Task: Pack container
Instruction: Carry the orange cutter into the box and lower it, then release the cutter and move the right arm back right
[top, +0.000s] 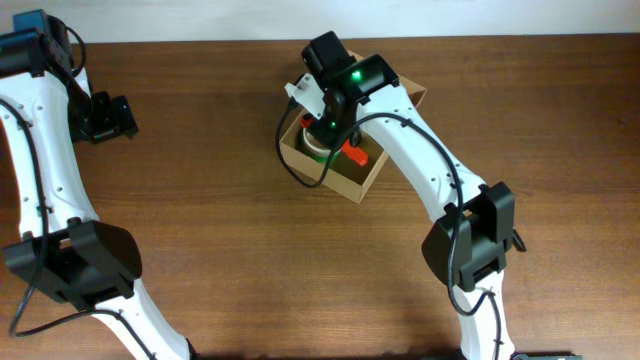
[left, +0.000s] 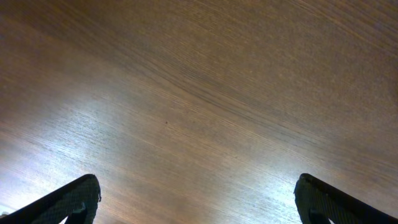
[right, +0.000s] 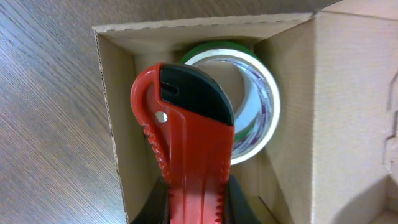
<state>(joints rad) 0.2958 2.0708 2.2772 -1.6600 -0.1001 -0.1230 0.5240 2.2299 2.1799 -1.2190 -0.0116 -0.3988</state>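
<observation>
An open part of the box shows beside the tape roll (right: 262, 102). My right gripper will next go down into the box, moving left in the right wrist view.
The container (top: 352, 186) is a tan cardboard box standing open at the table's upper middle, its flap lid folded out at the far right. In the right wrist view its wall (right: 348, 118) fills the right side. A green and white tape roll (right: 262, 102) lies inside it, also seen from overhead (top: 317, 149). My right gripper (right: 199, 202) is shut on a red and black utility knife (right: 189, 137) and holds it down into the box over the roll; the knife's red end shows from overhead (top: 354, 154). My left gripper (top: 110, 117) is open and empty over bare wood (left: 199, 199).
The wooden table (top: 220, 230) surrounds the box. The left arm's base and links run down the left edge. The right arm's elbow (top: 470, 235) stands right of centre, below the box.
</observation>
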